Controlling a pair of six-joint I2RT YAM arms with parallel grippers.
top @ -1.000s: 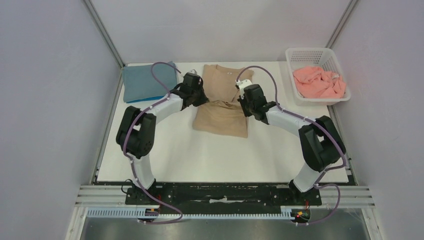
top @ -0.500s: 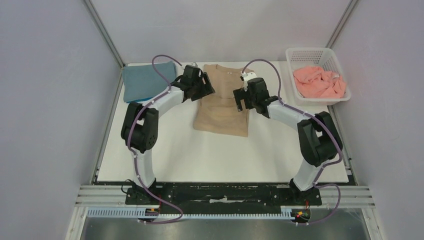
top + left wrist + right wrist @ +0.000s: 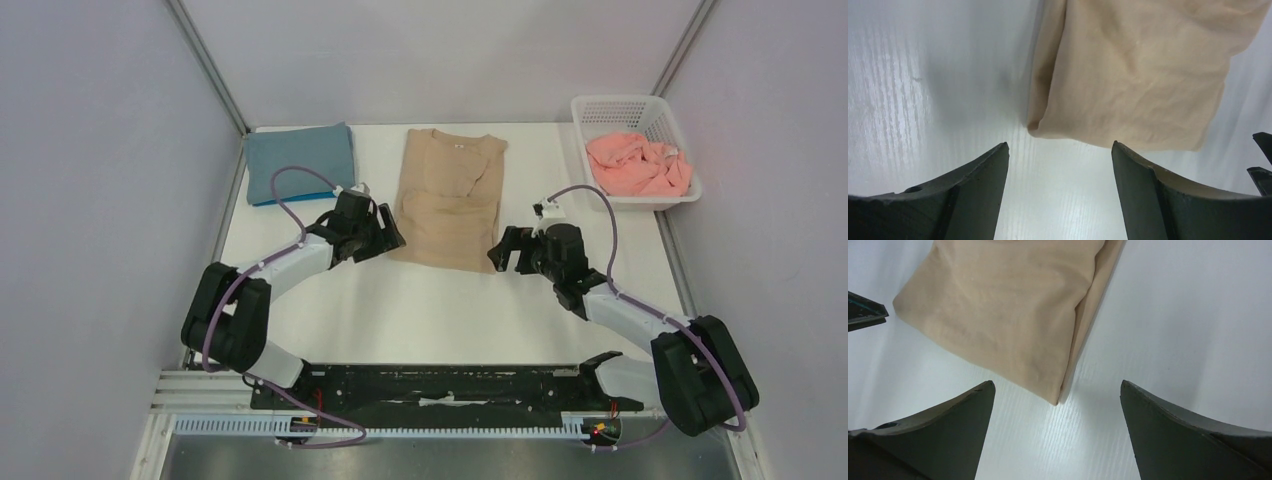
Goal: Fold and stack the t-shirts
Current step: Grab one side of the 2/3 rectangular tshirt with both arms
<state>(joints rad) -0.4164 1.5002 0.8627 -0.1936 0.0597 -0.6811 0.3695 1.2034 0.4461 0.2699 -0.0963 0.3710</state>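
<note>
The left gripper moves down onto the tan t-shirt's near corner (image 3: pixel 394 257) (image 3: pixel 1038 131) on the slate-blue t-shirt's side and closes next, since that corner points between its open fingers.
A tan t-shirt (image 3: pixel 450 200) lies flat at the table's middle back, its sides folded in, collar away from me. My left gripper (image 3: pixel 393 237) is open just off the shirt's near left corner (image 3: pixel 1035 125), with nothing between its fingers. Off the near right corner (image 3: pixel 1055 400) my right gripper (image 3: pixel 497 252) is open wide, also with nothing in it. In the wrist views the left gripper (image 3: pixel 1060 145) and right gripper (image 3: pixel 1057 382) hover low over bare table before the hem. A folded slate-blue t-shirt (image 3: pixel 300 162) lies back left. A salmon-pink t-shirt (image 3: pixel 638 163) is crumpled in the basket.
The white slatted basket (image 3: pixel 600 103) stands at the back right corner. Grey walls close in the table (image 3: pixel 440 310) on the left, back and right. Both arm bases sit on the black rail at the near edge.
Both grippers have gone from shut to open and let go of the tan shirt. Both arms have drawn back from its upper part to its near hem corners.
</note>
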